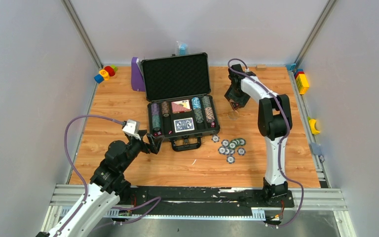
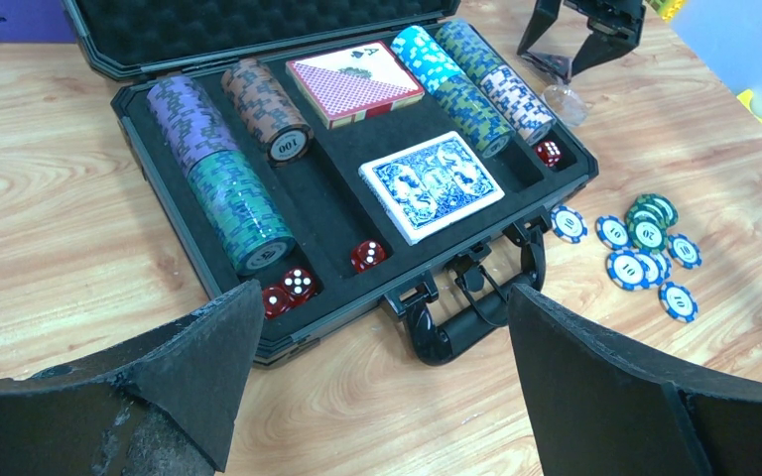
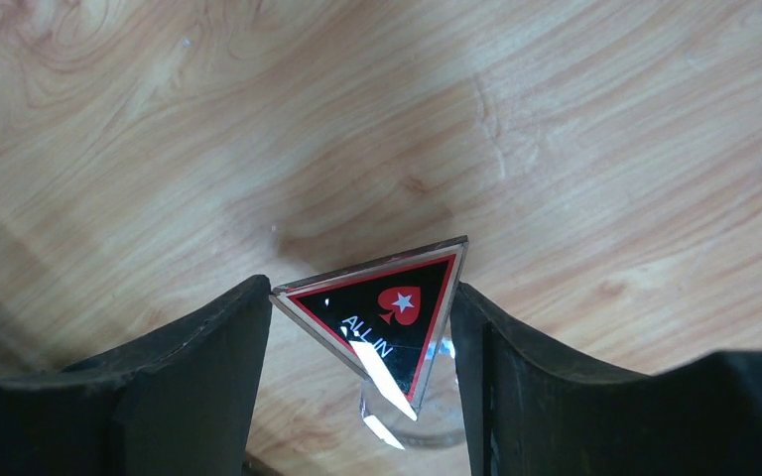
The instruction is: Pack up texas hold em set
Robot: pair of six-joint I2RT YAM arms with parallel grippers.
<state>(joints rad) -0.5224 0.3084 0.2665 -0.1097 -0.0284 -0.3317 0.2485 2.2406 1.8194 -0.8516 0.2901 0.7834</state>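
My right gripper needs to lift the "ALL IN" button over the open case next, then drop it onto the near corner of the red card deck.
The dark grey briefcase lies open mid-table, its lid up. It holds rows of striped chips, a red card deck, a blue card deck and red dice. Several loose chips lie on the wood right of the handle. My left gripper is open and empty just before the case's front left corner. My right gripper is right of the case, shut on a black triangular "ALL IN" button. It holds the button above a clear round disc.
A purple stand leans at the case's back left. Coloured toy blocks sit in the far left corner. A yellow block and a yellow piece lie along the right rail. White walls close in on three sides.
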